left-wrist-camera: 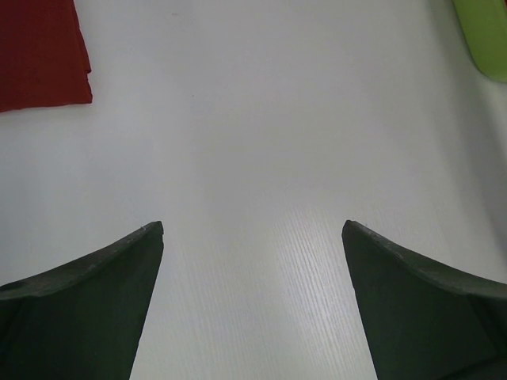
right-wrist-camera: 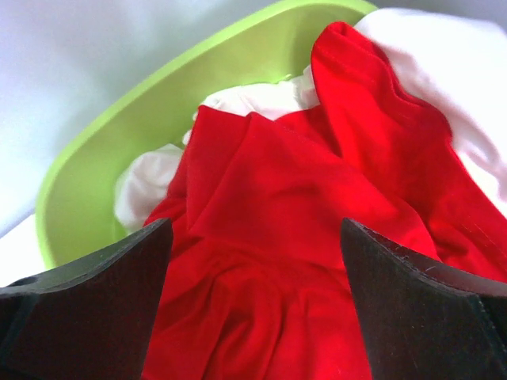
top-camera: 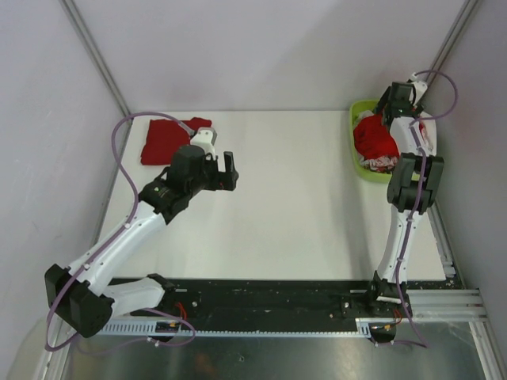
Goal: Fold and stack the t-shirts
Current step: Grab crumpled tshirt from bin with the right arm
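Note:
The fold of the bright red t-shirt is just below my right gripper and lined up between its open fingers, so I should lower the fingers around it and close them.
A plain darker red t-shirt (top-camera: pixel 165 140) lies folded flat at the table's far left; its corner (left-wrist-camera: pixel 40 55) shows in the left wrist view. My left gripper (top-camera: pixel 230 170) (left-wrist-camera: pixel 253 229) hangs open to the right of it, over bare table with nothing between its fingers. The bright red t-shirt (top-camera: pixel 374 136) (right-wrist-camera: pixel 277 206) sits crumpled in the lime-green basket (top-camera: pixel 356 119) at the far right. My right gripper (top-camera: pixel 386 107) (right-wrist-camera: pixel 255 226) hovers open just above that shirt, its fingers either side of a red fold and closed on nothing. A red-and-white pattern shows on the cloth at the basket's near end.
White cloth (right-wrist-camera: pixel 444 71) lies mixed with the red shirt inside the basket (right-wrist-camera: pixel 119 150). The basket's edge (left-wrist-camera: pixel 483 36) shows at the top right of the left wrist view. Grey walls close in the table (top-camera: pixel 301 198) at the back and sides.

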Robot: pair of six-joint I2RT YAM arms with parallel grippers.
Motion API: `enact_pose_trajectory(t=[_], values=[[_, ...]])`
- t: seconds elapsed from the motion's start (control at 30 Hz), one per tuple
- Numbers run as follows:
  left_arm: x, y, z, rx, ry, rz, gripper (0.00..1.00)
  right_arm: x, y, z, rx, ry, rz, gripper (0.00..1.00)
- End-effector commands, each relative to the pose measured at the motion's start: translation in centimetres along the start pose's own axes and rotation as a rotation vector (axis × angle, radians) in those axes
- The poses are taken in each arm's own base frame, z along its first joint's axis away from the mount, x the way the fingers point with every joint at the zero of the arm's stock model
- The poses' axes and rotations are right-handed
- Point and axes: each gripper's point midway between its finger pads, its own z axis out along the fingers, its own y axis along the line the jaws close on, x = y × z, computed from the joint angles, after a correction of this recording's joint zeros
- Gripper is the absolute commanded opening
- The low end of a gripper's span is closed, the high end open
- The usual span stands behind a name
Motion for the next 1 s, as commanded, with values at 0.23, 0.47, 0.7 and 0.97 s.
enact_pose_trajectory(t=[0.23,0.47,0.7,0.97], values=[[0.0,0.8,0.7,-0.002,0.011,0.003,0.99,0.7,-0.5,3.4,0.057,-0.006,-0.040,0.72],[0.1,0.8,0.9,0.001,0.016,-0.008,0.99,-1.3,-2.4,2.1,0.116,-0.022,-0.014,0.05],[-0.3,1.1,0.5,-0.004,0.000,-0.008,0.99,-8.2,-2.6,-4.1,0.134,-0.122,0.036,0.00],[-0.4,1.1,0.4,-0.002,-0.001,0.001,0.99,-16.7,-1.6,-17.0,0.028,-0.281,0.120,0.00]])
